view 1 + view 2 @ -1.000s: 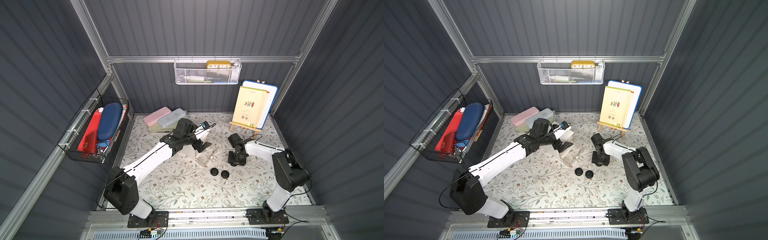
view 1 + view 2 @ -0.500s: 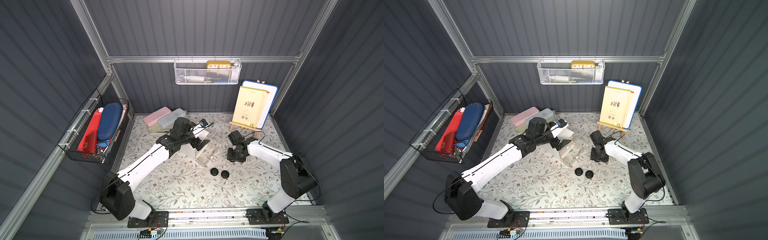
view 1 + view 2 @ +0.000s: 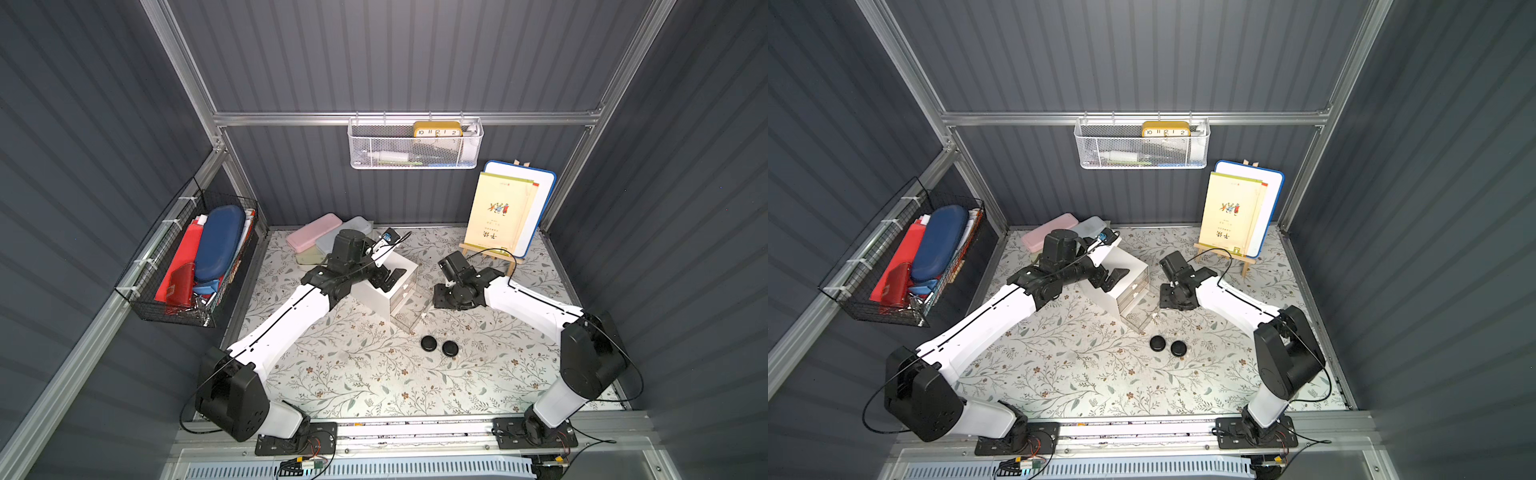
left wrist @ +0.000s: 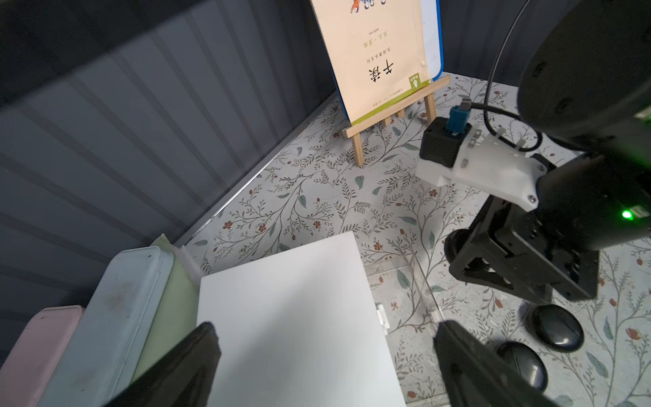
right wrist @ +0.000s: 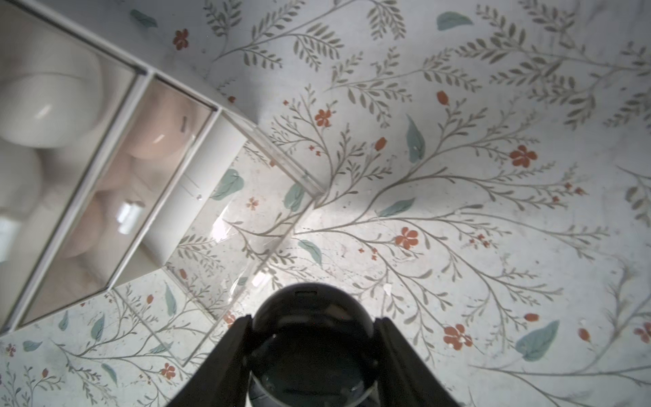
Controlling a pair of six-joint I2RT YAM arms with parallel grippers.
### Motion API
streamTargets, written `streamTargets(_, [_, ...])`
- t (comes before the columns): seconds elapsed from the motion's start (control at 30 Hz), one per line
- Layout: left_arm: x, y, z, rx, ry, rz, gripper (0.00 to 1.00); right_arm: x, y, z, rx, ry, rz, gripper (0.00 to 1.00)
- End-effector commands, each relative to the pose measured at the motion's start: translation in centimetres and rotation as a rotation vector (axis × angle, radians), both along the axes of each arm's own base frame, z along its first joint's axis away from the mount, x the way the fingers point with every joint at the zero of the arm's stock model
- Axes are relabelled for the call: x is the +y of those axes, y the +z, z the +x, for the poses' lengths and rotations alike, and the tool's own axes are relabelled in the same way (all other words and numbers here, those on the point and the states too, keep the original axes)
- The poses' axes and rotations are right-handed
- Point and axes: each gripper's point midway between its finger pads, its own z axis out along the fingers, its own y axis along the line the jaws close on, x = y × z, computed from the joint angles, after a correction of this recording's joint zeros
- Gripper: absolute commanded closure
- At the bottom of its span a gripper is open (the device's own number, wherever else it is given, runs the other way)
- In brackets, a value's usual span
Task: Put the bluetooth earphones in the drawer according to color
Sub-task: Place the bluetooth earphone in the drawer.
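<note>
The right gripper carries the black case toward the cabinet, over the empty bottom drawer, and releases it next, because white and pink cases occupy the drawers above.
My right gripper is shut on a glossy black earphone case, held over the table just beside the drawer cabinet; both top views show this gripper pointing down. The cabinet's clear bottom drawer is pulled out and holds nothing. White cases fill the top drawer and pink cases the middle one. Two more black cases lie on the table in front of the cabinet. My left gripper hovers open over the cabinet's white top.
Pink and blue pencil cases lie on a pale green box at the back left. A book on a wooden easel stands at the back right. A black wire basket hangs on the left wall, a white mesh basket on the back wall.
My right gripper has carried the black case back and left, closer to the pulled-out drawer. The left gripper has shifted slightly back over the cabinet and stays open.
</note>
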Motion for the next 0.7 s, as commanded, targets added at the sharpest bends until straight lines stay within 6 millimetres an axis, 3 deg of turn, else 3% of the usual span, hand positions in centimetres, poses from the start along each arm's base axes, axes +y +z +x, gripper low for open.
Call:
streamTargets(0.0, [1.1, 1.8, 0.0, -0.009, 0.034, -0.034, 0.01, 2.0, 0.5, 0.7, -0.03, 0.049, 0.019, 1.0])
streamTargets(0.23, [2.3, 1.8, -0.5, 0.035, 0.068, -0.097, 0.01, 4.6, 0.7, 1.3, -0.056, 0.104, 0.043, 1.0])
streamTargets(0.67, [3.6, -2.6, -1.9, 0.129, 0.107, -0.098, 0.01, 6.1, -1.8, 1.9, -0.028, 0.111, 0.08, 1.0])
